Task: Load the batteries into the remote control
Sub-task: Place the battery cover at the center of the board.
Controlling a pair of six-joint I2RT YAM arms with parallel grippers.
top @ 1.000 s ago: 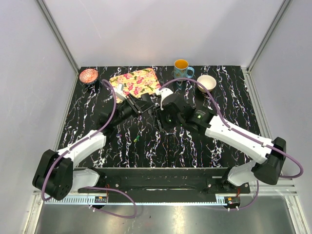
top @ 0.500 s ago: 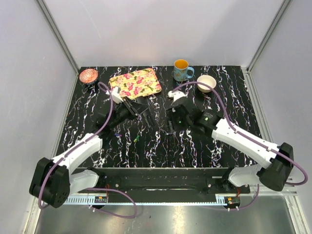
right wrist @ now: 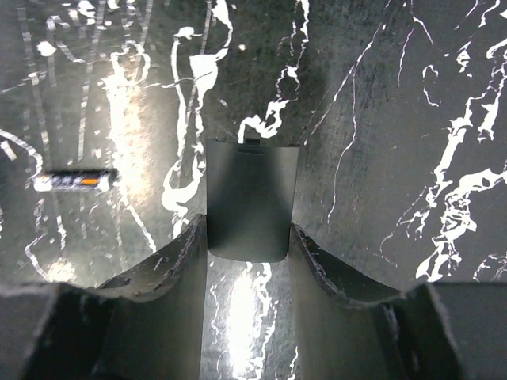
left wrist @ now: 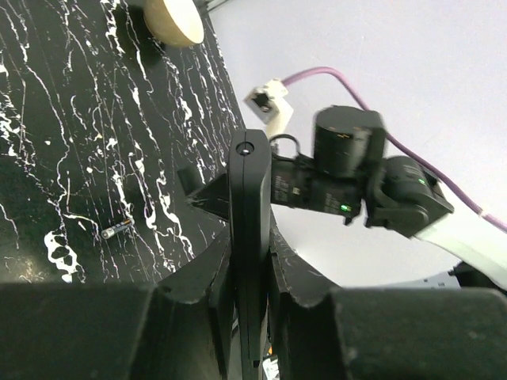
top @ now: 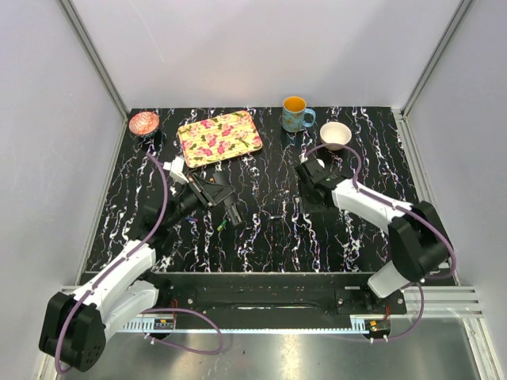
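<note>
My right gripper lowers the small black battery cover onto the table [top: 303,212] [right wrist: 251,201] beside the battery next, then opens.
My left gripper [top: 212,192] is shut on the black remote control [top: 234,207] and holds it above the table's left middle. In the left wrist view the remote [left wrist: 249,206] stands edge-on between the fingers [left wrist: 202,273]. My right gripper [top: 311,176] is near the white bowl. In the right wrist view it [right wrist: 249,233] is shut on a small black battery cover [right wrist: 252,198] just above the table. One battery [right wrist: 75,181] lies to its left. A green-yellow battery [top: 223,225] lies below the remote. The left wrist view shows a battery [left wrist: 117,230] on the table.
A floral tray [top: 219,136] lies at the back left, with a pink bowl [top: 143,123] in the far left corner. A mug [top: 295,113] and a white bowl [top: 335,134] stand at the back right. The right arm [left wrist: 356,178] shows behind the remote.
The two grippers have drawn apart. The left one moved left and nearer with the remote. The right one swung right toward the white bowl with the cover.
</note>
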